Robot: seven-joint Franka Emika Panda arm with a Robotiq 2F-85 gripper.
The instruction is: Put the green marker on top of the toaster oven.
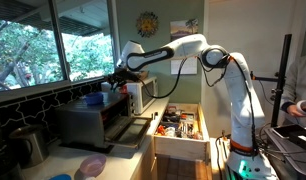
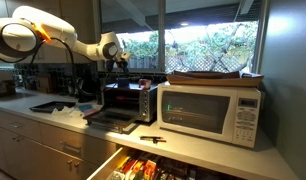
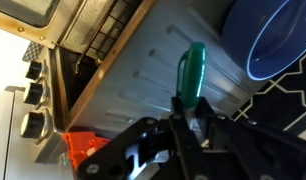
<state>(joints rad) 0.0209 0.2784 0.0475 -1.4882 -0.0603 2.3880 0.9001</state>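
Observation:
The toaster oven's ribbed silver top (image 3: 158, 78) beside the blue bowl is clear below my gripper. My gripper should lower the green marker (image 3: 191, 70) onto that part of the top next and release it.
My gripper (image 3: 185, 112) is shut on the green marker (image 3: 191, 70), which sticks out from between the fingers over the ribbed silver top of the toaster oven (image 3: 158, 75). In both exterior views the gripper (image 1: 116, 80) (image 2: 117, 57) hovers just above the toaster oven (image 1: 93, 118) (image 2: 126, 98), whose front door hangs open. The marker itself is too small to make out in the exterior views.
A blue bowl (image 3: 281, 40) (image 1: 93, 98) sits on the oven top next to the marker. A white microwave (image 2: 211, 110) stands beside the oven. A drawer full of items (image 1: 179, 125) is pulled out. A metal pot (image 1: 30, 145) and a pink dish (image 1: 91, 165) lie on the counter.

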